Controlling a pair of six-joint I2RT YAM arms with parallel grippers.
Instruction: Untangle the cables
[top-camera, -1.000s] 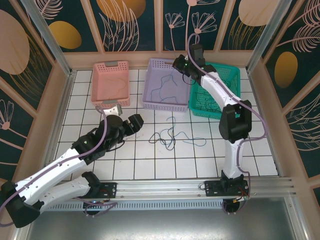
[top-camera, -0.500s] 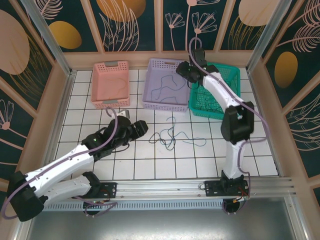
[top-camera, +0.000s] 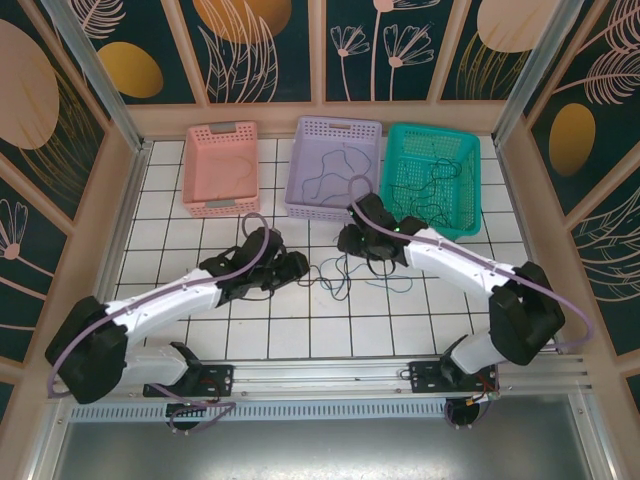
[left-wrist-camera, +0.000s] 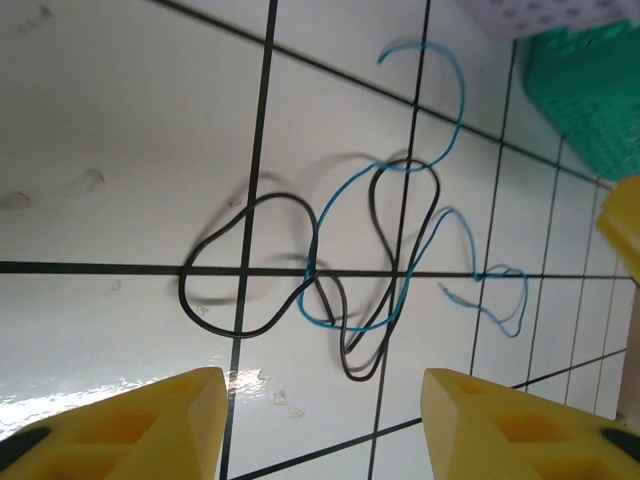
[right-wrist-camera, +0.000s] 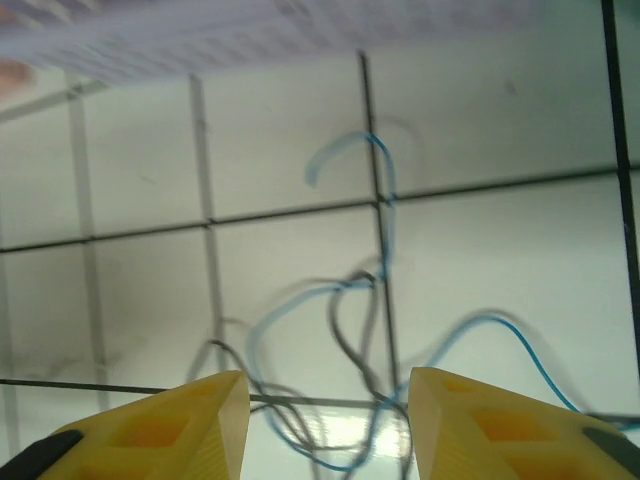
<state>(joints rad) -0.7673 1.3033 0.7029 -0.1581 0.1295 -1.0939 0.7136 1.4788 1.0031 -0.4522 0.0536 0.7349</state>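
Observation:
The blue cable's hooked end is clear of the black loops, so I will lower my right gripper onto the part of the blue cable just behind that hook (right-wrist-camera: 390, 208) and close it.
A black cable (left-wrist-camera: 270, 197) and a blue cable (left-wrist-camera: 461, 95) lie knotted together on the white tiled table, the tangle (top-camera: 343, 270) sitting mid-table in the top view. My left gripper (top-camera: 292, 265) is just left of the tangle, low over the tiles. Its yellow fingers (left-wrist-camera: 130, 430) stand wide apart in the left wrist view, and the left gripper (left-wrist-camera: 320, 430) holds nothing. My right gripper (top-camera: 350, 240) hovers at the tangle's upper edge. It is open (right-wrist-camera: 325, 430), with the blue cable (right-wrist-camera: 386, 185) and black cable (right-wrist-camera: 336, 325) looping on the tiles just beyond its fingertips.
Three baskets stand along the back: pink (top-camera: 220, 165), purple (top-camera: 300, 170) with a thin cable inside, and green (top-camera: 465, 180) with dark cables inside. The purple basket's front wall (right-wrist-camera: 250, 35) is close beyond the right gripper. Wooden walls enclose the table.
The right arm swung from the baskets at the back down to the tangle. The left gripper slid right, closer to the tangle. The cables have not moved.

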